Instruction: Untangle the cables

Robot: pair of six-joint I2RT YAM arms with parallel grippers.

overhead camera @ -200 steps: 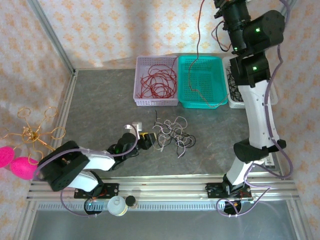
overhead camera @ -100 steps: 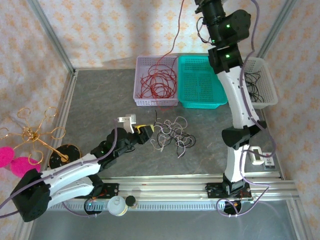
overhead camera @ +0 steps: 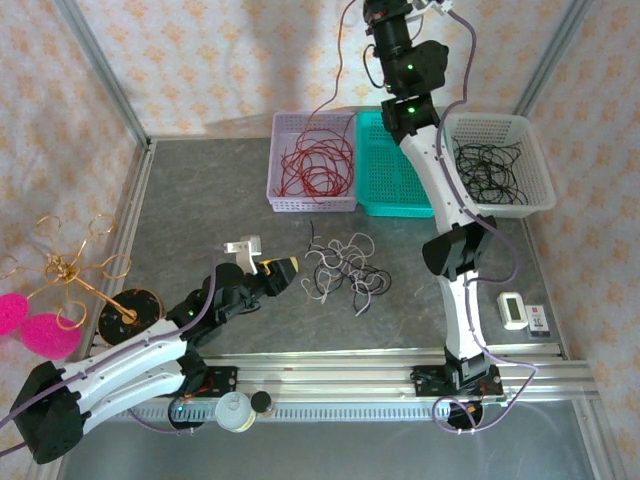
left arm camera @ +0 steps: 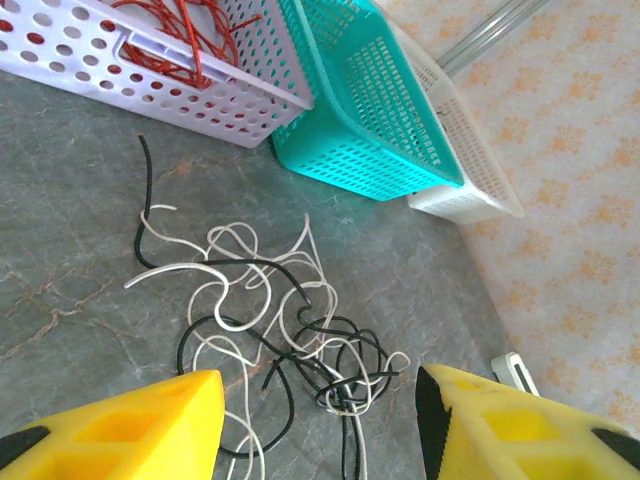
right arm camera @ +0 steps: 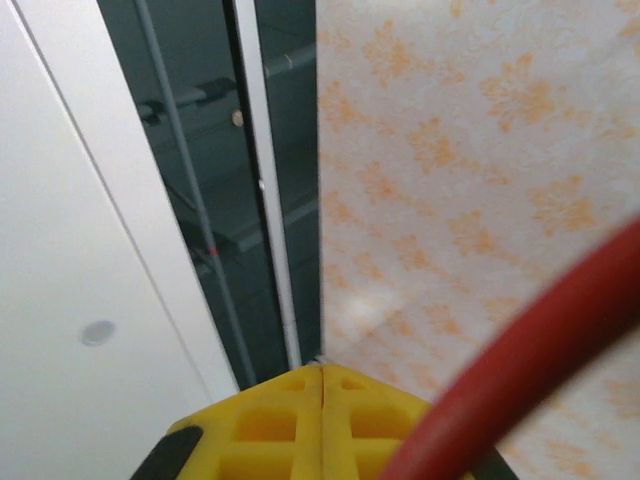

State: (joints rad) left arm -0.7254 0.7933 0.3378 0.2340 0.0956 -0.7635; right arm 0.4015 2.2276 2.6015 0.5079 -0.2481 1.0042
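My right gripper will swing over the lilac basket that holds the other red cables. It will tip down and lower to release the cable, since the basket stands well below.
The cables still tangled are white and black strands point(overhead camera: 345, 270) lying in a loose knot mid-table. In the left wrist view that knot point(left arm camera: 300, 320) lies just ahead of my left gripper point(left arm camera: 320, 420), which is open and holds nothing. From above, the left gripper point(overhead camera: 282, 268) sits just left of the knot. My right arm point(overhead camera: 405, 60) is raised high at the back. The right gripper point(right arm camera: 322, 368) is shut on a red cable point(right arm camera: 520, 370). That red cable point(overhead camera: 340, 70) hangs down into the lilac basket point(overhead camera: 312, 203), onto other red cables point(overhead camera: 318, 165).
A teal basket point(overhead camera: 395, 207) stands beside the lilac one. A white basket point(overhead camera: 500, 207) at the right holds black cables point(overhead camera: 490, 170). A gold wire stand point(overhead camera: 75, 265) and pink balls point(overhead camera: 45, 335) are at the left. A small white device point(overhead camera: 513, 308) lies at the right.
My right arm has swung left from the white basket, carrying the red cable's hanging end from the teal basket to the lilac one. My left arm has risen beside the knot.
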